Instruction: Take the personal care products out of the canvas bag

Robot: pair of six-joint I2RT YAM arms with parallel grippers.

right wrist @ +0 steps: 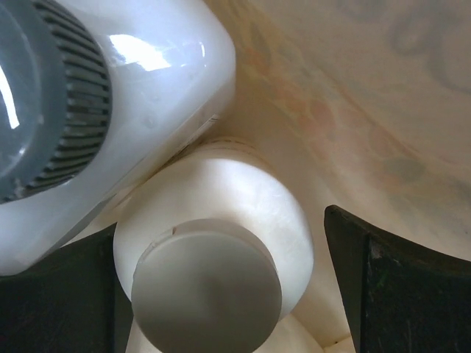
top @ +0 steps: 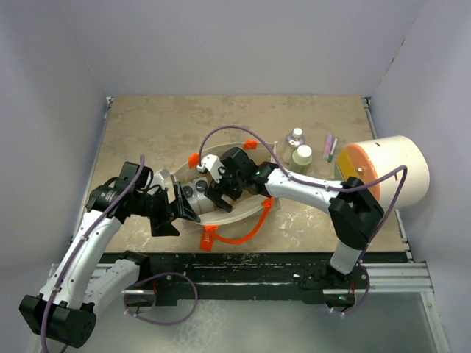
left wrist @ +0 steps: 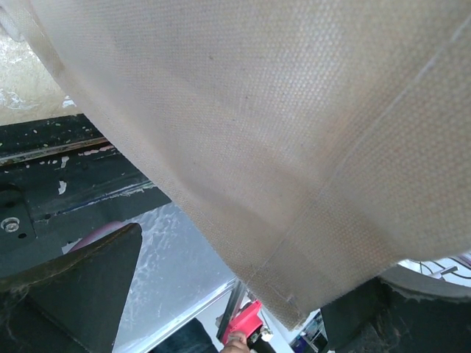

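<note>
The pale bottle's shoulder [right wrist: 221,193] already has my right gripper's fingers on either side, so my right gripper will next stay low in the canvas bag and close on it.
The canvas bag [top: 243,209] lies open in the middle of the table, orange handles [top: 246,232] spread out. My right gripper [top: 221,185] is inside it, open, its fingers [right wrist: 397,279] on either side of a pale bottle with a cream cap [right wrist: 213,257]; the right finger stands clear of it. A white bottle with a dark grey cap [right wrist: 147,81] lies against it, also seen from above [top: 193,193]. My left gripper [top: 179,208] is at the bag's left rim, fingers [left wrist: 73,287] apart, with canvas [left wrist: 294,147] hanging over them. A clear bottle [top: 296,137] and a pale green bottle [top: 302,156] stand on the table.
A big cream cylinder with an orange face [top: 386,173] lies at the right edge. Small pink and green sticks [top: 331,147] lie beside the two standing bottles. Grey walls close in the table on three sides. A black rail [top: 243,279] runs along the near edge.
</note>
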